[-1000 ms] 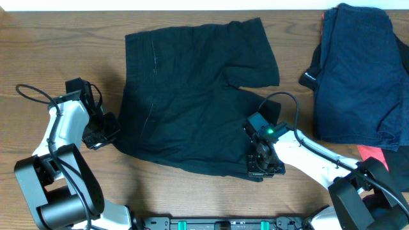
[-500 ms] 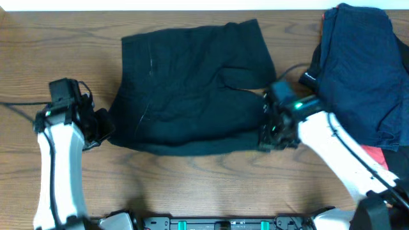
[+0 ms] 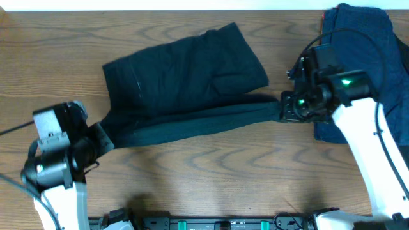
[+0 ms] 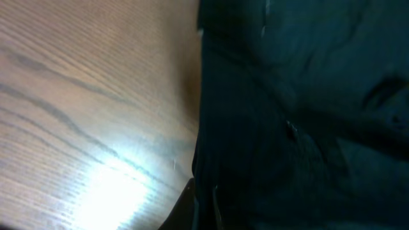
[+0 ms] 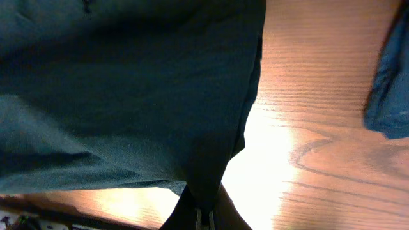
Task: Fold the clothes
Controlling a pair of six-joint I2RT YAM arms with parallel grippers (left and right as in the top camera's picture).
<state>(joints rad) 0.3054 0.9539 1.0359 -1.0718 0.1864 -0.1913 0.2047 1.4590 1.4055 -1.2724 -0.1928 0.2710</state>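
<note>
The left gripper will next carry the held corner of the shorts outward and then down toward the shorts' far edge (image 3: 114, 66) to release it, because the far part of the shorts lies flat and uncovered.
The black shorts (image 3: 182, 76) lie across the middle of the wooden table, their near edge lifted and stretched into a taut band between both grippers. My left gripper (image 3: 102, 137) is shut on the shorts' near left corner; the cloth covers the right half of the left wrist view (image 4: 300, 115), with bare wood on the left. My right gripper (image 3: 283, 108) is shut on the near right corner, held above the table. In the right wrist view the shorts (image 5: 128, 96) hang from the fingers (image 5: 204, 214).
A pile of navy-blue garments (image 3: 364, 45) lies at the far right, right behind my right gripper, and also shows in the right wrist view (image 5: 390, 89). A thin coral-pink edge (image 3: 322, 16) shows at the pile's far left side. Bare wood (image 3: 211, 172) lies in front of the shorts.
Both grippers have risen and lifted the shorts' near edge. The right gripper moved towards the back and a little to the right; the left stayed over nearly the same spot. The shorts have narrowed into a folding shape.
</note>
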